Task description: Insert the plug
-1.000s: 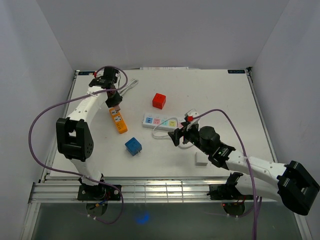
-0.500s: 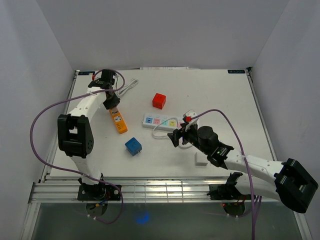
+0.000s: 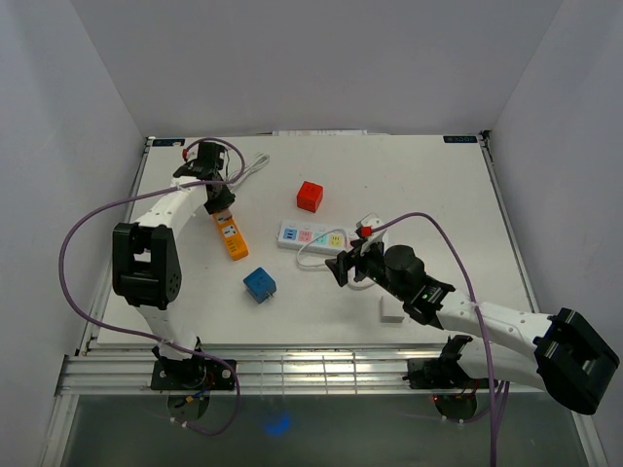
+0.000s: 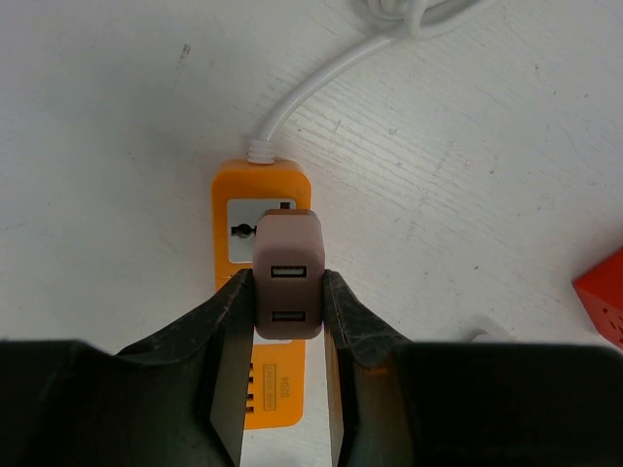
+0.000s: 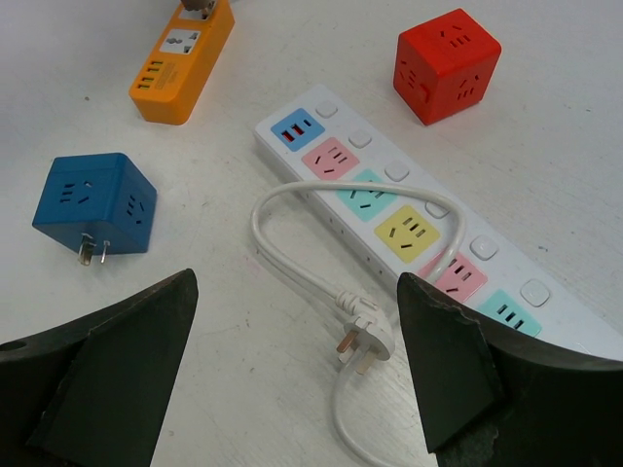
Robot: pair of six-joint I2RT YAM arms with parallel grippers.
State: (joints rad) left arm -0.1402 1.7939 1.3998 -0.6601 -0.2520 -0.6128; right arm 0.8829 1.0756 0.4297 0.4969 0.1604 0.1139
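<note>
Next, my left gripper lowers the USB charger plug (image 4: pixel 288 272) onto the orange power strip's far socket (image 4: pixel 248 233) and releases it, already lined up along the power strip.
My left gripper (image 4: pixel 288 297) is shut on a mauve USB charger plug (image 4: pixel 288 272) and holds it right over the socket end of the orange power strip (image 4: pixel 230 199), which lies at the table's left (image 3: pixel 231 236). Whether the plug's pins are in the socket is hidden. In the top view the left gripper (image 3: pixel 218 199) stands at the strip's far end. My right gripper (image 5: pixel 292 360) is open and empty, above a white plug (image 5: pixel 368 341) on a looped cord beside the white multi-colour power strip (image 5: pixel 389 209), also seen in the top view (image 3: pixel 313 236).
A red cube socket (image 3: pixel 310 197) sits behind the white strip, a blue cube adapter (image 3: pixel 259 285) in front of the orange one. A small white block (image 3: pixel 392 311) lies under the right arm. The orange strip's white cord (image 3: pixel 251 171) coils at the back left.
The left gripper has shifted slightly toward the far end of the orange strip, still holding the plug. The right arm has hardly moved.
</note>
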